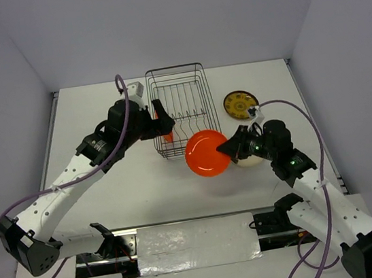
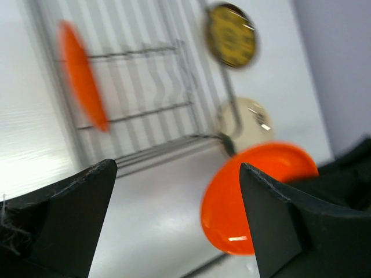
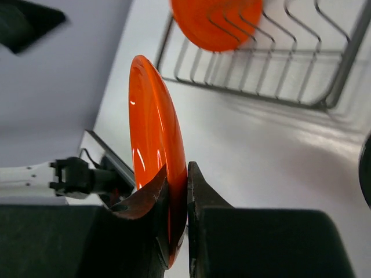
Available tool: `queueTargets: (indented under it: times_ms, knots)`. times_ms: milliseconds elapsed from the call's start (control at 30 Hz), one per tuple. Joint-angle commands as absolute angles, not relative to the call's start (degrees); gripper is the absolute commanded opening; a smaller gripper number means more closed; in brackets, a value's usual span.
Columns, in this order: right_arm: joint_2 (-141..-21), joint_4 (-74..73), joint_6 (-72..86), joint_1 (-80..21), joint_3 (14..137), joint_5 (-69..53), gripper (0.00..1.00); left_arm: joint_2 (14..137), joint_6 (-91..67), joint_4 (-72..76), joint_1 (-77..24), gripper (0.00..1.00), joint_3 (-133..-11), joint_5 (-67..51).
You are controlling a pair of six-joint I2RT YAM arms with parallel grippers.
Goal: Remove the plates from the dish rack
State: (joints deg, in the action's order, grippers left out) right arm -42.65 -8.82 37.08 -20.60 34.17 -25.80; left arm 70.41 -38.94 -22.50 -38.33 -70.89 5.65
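I should turn my left gripper next and lower it onto the upper rim of the orange-red plate [image 1: 168,136] [image 2: 84,75] in the rack, because that plate stands there on edge.
The wire dish rack [image 1: 181,109] stands at the back middle. One orange-red plate [image 2: 81,81] stands upright at its near left; it also shows in the top view [image 1: 167,134] and the right wrist view [image 3: 215,22]. My left gripper [image 1: 161,118] is open and empty beside the rack's left side, apart from that plate [image 2: 177,174]. My right gripper [image 1: 227,148] is shut on the rim of a second orange-red plate [image 1: 206,153], held nearly flat above the table in front of the rack [image 3: 152,139]. The yellow patterned plate [image 1: 240,104] and the cream plate [image 2: 246,120] lie on the table right of the rack.
The cream plate [image 1: 249,161] is mostly hidden under my right wrist. Grey walls close the table's left, back and right sides. A foil-covered strip [image 1: 196,244] lies between the arm bases at the near edge.
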Motion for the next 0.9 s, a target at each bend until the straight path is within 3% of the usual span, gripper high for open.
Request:
queueTargets:
  times_ms: [0,200,433,533,633,700,733,767,867]
  knots:
    - [-40.5,-11.0,36.6,-20.7,26.8,-24.9,0.00,69.7,-38.4,-33.8,-37.1,1.00,-73.5,25.6]
    - [-41.3,-3.3,39.5,-20.8,17.3,-26.7,0.00,70.0,-37.6,-34.7,-35.3,0.98,-73.5,29.3]
    - [-54.4,6.8,40.3,-21.5,13.5,-25.3,0.12,77.0,-36.4,-35.7,-35.0,0.91,-78.0,26.5]
    - [-60.6,5.5,39.0,-25.6,15.4,-22.9,0.46,78.2,-35.9,-35.5,-35.0,0.91,-78.7,26.4]
    - [-60.7,-3.8,37.4,-30.5,20.0,-14.0,0.58,79.9,-35.3,-36.4,-35.0,0.91,-80.1,27.1]
    - [-58.2,-13.0,37.9,-34.7,23.5,-3.7,0.71,80.9,-34.9,-38.0,-34.9,0.91,-81.6,27.8]
    - [-55.6,-19.4,39.0,-35.8,24.6,-0.2,0.93,82.3,-34.4,-38.4,-34.9,0.89,-82.1,28.1]
    - [-54.2,-22.8,40.0,-37.6,26.8,7.1,0.96,83.0,-34.1,-39.1,-34.9,0.87,-82.6,28.2]
    - [-48.0,-32.8,42.7,-38.6,30.8,14.0,0.98,86.8,-33.3,-40.2,-34.9,0.78,-85.3,29.1]
